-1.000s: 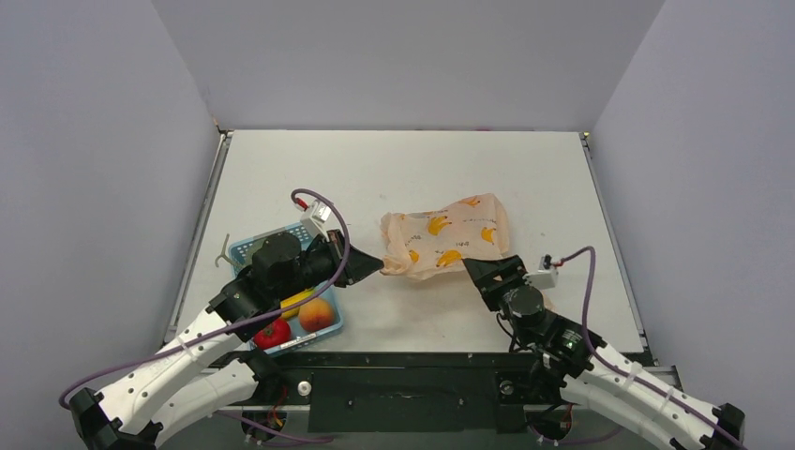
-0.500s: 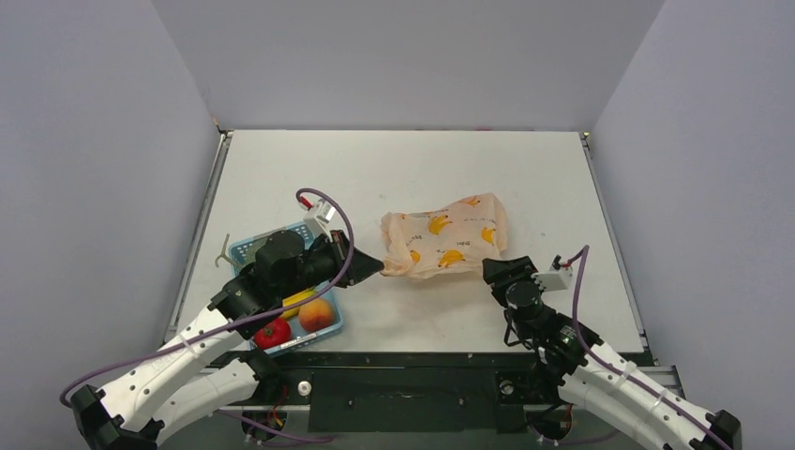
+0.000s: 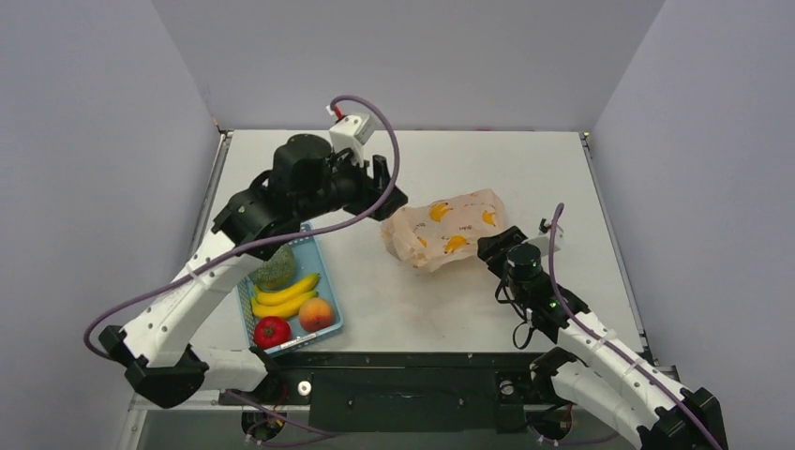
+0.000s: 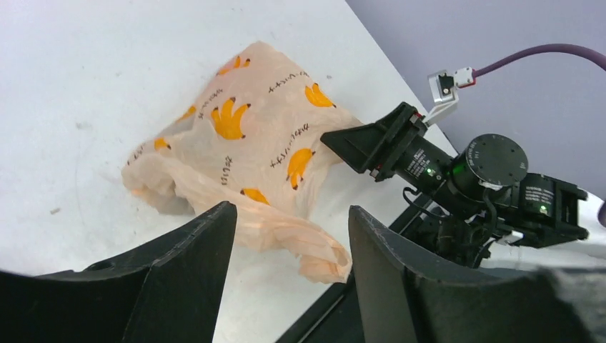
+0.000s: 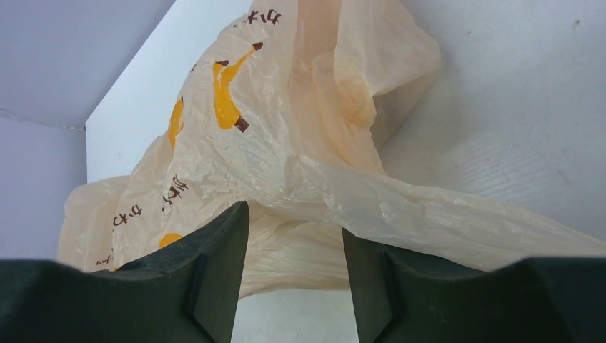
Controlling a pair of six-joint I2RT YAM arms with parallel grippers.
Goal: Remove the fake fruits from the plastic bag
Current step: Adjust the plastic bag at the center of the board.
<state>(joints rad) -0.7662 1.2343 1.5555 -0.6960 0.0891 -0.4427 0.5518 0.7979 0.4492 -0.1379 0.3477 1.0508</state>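
Note:
The left gripper will come down, toward the right in the top view, onto the banana print beside the right gripper, since the bag's printed film lies spread out.
The plastic bag (image 3: 445, 230) lies with its printed side spread out in the middle of the table, pale peach with yellow banana prints. The fake fruits are in plain view in the blue basket at the near left. My left gripper (image 3: 392, 199) hangs open above the bag's far-left end. In the left wrist view the bag (image 4: 257, 136) lies below and beyond the left gripper (image 4: 291, 211), and a twisted tail (image 4: 321, 261) of the bag trails between the jaws without touching them. My right gripper (image 3: 489, 248) is low at the bag's near-right edge. Seen from the right wrist, the right gripper (image 5: 294, 218) is open, with a fold of the bag (image 5: 236, 143) just past the fingertips.
A blue mesh basket (image 3: 336, 309) stands at the near left, holding a green melon (image 3: 274, 267), bananas (image 3: 281, 295), a peach (image 3: 317, 313) and a red tomato-like fruit (image 3: 272, 331). Grey walls close in the left, right and far sides.
My left gripper opened, let go of the bag's left corner and rose to the far side, uncovering the basket. The bag crumpled at its edges and slid back. My right gripper moved forward to the bag's edge.

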